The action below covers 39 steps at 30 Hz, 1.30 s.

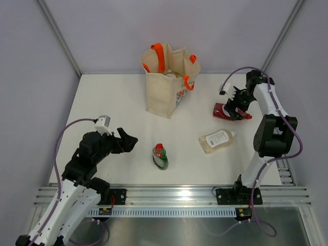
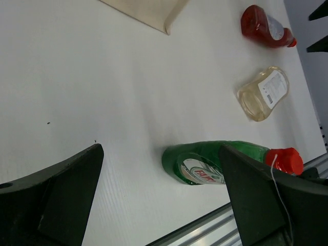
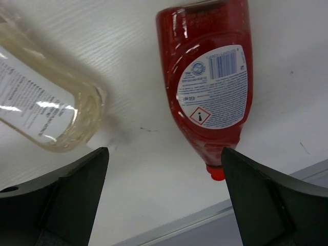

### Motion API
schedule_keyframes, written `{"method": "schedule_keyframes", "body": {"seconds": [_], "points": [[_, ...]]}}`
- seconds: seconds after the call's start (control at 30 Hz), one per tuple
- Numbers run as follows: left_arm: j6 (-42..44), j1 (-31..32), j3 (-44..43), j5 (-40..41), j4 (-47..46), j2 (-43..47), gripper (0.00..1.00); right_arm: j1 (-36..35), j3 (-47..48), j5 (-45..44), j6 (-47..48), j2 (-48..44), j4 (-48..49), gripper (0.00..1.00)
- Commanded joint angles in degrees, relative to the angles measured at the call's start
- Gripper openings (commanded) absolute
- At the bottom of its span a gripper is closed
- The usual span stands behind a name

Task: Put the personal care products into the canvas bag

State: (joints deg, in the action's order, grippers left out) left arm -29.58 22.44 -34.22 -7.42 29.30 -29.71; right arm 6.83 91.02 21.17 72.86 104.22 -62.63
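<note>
The red bottle's body narrows between its label and its cap, so my right gripper should move down next, with one open finger on either side of the red bottle's tapered shoulder (image 1: 242, 114) (image 3: 219, 138).
The beige canvas bag (image 1: 163, 87) with orange handles stands upright at the back centre; its corner shows in the left wrist view (image 2: 148, 10). Something pale lies inside its mouth; I cannot tell what. A red bottle (image 1: 223, 110) (image 3: 210, 77) (image 2: 265, 25) lies at the right. A clear bottle (image 1: 217, 140) (image 2: 262, 93) (image 3: 46, 107) lies in front of it. A green bottle with red cap (image 1: 160, 157) (image 2: 202, 161) stands near the front centre. My left gripper (image 1: 130, 139) (image 2: 161, 200) is open, just left of the green bottle. My right gripper (image 1: 237, 106) (image 3: 164, 200) is open, just over the red bottle's cap end.
An aluminium rail (image 1: 174, 195) runs along the table's near edge. The table's right edge (image 3: 205, 225) lies close behind the red bottle's cap. Grey enclosure walls stand on three sides.
</note>
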Motion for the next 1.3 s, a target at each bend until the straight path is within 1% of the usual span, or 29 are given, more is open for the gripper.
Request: {"method": "schedule_keyframes", "body": {"seconds": [0.0,0.03,0.13,0.23,0.4,0.6,0.73,0.83,0.93,1.0,1.03,1.1,1.13,1.17,1.23,1.27], "points": [[-6.3,-0.3,1.9,1.0,0.0,6.8,0.99,0.1,5.8,-3.1,2.0,5.3,1.6,0.99],[-6.8,-0.2,2.3,1.2,0.8,9.6,0.99,0.1,7.8,-3.1,1.9,6.6,1.7,0.99],[-8.9,-0.2,4.2,1.8,2.9,13.3,0.99,0.1,11.6,-4.3,1.7,11.9,1.3,1.0],[-10.9,-0.2,5.3,1.2,2.3,14.6,0.99,0.1,13.9,-4.8,1.8,15.8,1.2,0.99],[-13.5,-0.2,5.8,-1.6,0.5,13.2,0.99,-0.1,18.0,-5.0,1.0,21.0,0.8,0.99],[-13.4,-0.2,5.0,-3.0,0.4,10.3,0.99,-1.1,19.4,-7.5,2.1,24.7,1.0,0.99],[-13.7,-0.2,4.5,-3.0,1.1,10.8,0.99,-1.9,21.8,-8.9,1.2,27.8,-0.2,0.99],[-14.2,-0.2,4.7,-3.0,1.0,11.4,0.99,-2.7,21.9,-9.9,0.2,28.8,-0.2,0.86],[-14.5,-0.2,4.9,-3.2,0.8,11.8,0.99,-3.3,20.0,-9.7,-0.3,27.5,1.7,0.89],[-14.7,-0.2,4.9,-3.5,0.8,11.8,0.99,-3.5,18.2,-9.3,-1.1,26.4,2.1,0.88],[-14.8,-0.2,4.8,-3.6,0.7,11.8,0.99,-3.8,17.7,-9.2,-1.7,26.1,2.2,0.86],[-14.9,-0.2,4.8,-3.7,0.7,11.9,0.99,-4.2,15.4,-9.3,-3.2,25.1,2.4,0.79],[-15.1,-0.2,4.7,-3.8,0.6,11.9,0.99,-4.7,14.3,-9.6,-3.7,24.5,2.9,0.78],[-15.2,-0.2,4.7,-4.3,0.5,12.0,0.99,-5.0,13.1,-9.7,-4.3,23.8,4.3,0.77],[-15.4,-0.2,4.8,-4.4,0.3,12.0,0.99,-5.9,9.4,-9.7,-6.1,21.7,5.6,0.7],[-15.6,-0.2,4.8,-4.7,0.4,12.0,0.99,-6.1,8.0,-9.7,-7.2,20.9,7.9,0.67]]}}
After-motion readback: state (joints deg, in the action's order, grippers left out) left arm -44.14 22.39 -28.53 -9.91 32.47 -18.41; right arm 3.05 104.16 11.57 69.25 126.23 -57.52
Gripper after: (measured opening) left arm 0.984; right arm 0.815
